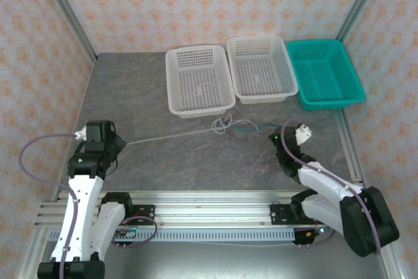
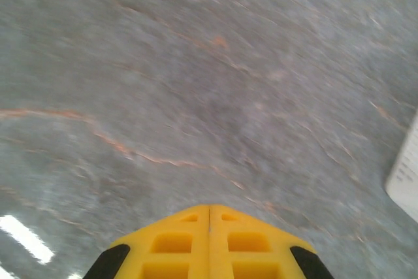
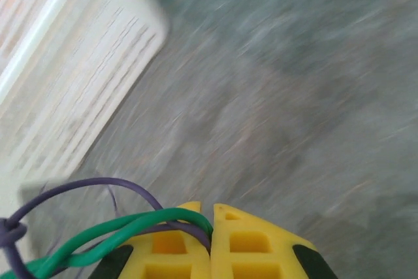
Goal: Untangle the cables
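Next, my right gripper carries the green cable farther from the knot [image 1: 224, 123], before I release the cable.
The cables meet in a small knot [image 1: 224, 123] on the table in front of the white baskets. A thin white cable [image 1: 170, 136] runs taut from the knot to my left gripper [image 1: 121, 143], which is shut on its end. In the left wrist view the yellow jaws of that gripper [image 2: 209, 208] are pressed together and the cable is hidden. My right gripper [image 1: 275, 138] sits right of the knot. Its jaws [image 3: 210, 212] are shut on a green cable [image 3: 111, 230] and a purple cable [image 3: 130, 186] that loop off to the left.
Three baskets stand in a row at the back: a white one [image 1: 199, 106], a second white one [image 1: 264, 98] and a teal one [image 1: 330, 102]. A white basket wall [image 3: 65, 83] lies close to the upper left of my right gripper. Metal frame rails border the table.
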Controlling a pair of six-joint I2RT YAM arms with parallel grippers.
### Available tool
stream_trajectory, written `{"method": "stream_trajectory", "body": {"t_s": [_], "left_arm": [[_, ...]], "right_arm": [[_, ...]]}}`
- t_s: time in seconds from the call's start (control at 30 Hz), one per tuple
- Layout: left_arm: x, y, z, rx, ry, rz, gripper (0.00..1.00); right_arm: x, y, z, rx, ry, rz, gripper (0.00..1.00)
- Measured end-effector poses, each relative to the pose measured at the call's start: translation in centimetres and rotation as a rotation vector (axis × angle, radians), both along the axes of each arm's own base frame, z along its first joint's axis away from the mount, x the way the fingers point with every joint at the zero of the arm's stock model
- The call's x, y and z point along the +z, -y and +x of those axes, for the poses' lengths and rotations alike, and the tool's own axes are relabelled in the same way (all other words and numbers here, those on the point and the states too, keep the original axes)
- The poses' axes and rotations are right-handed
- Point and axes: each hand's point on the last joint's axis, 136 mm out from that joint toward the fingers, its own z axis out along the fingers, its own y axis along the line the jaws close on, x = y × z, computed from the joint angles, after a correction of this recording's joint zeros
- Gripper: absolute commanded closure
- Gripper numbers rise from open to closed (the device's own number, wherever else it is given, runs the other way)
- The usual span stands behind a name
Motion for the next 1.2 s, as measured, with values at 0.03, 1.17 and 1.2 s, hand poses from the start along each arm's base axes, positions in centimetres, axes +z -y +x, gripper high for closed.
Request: {"method": "stream_trajectory", "body": {"t_s": [0.03, 1.17, 1.2], "left_arm": [[0.0, -0.6, -0.3, 0.026, -0.008, 0.011, 1.0], [-2.5, 6.4, 3.2, -0.246, 0.034, -0.135, 0.46], [-2.3, 7.5, 3.6, -0.301, 0.03, -0.126, 0.46]], "right_arm": [[-0.2, 1.5, -0.3, -0.053, -0.014, 0.013, 1.0], [8.6, -7.2, 0.7, 0.437, -0.01, 0.022, 0.43], [8.8, -9.0, 0.7, 0.501, -0.004, 0.024, 0.42]]}}
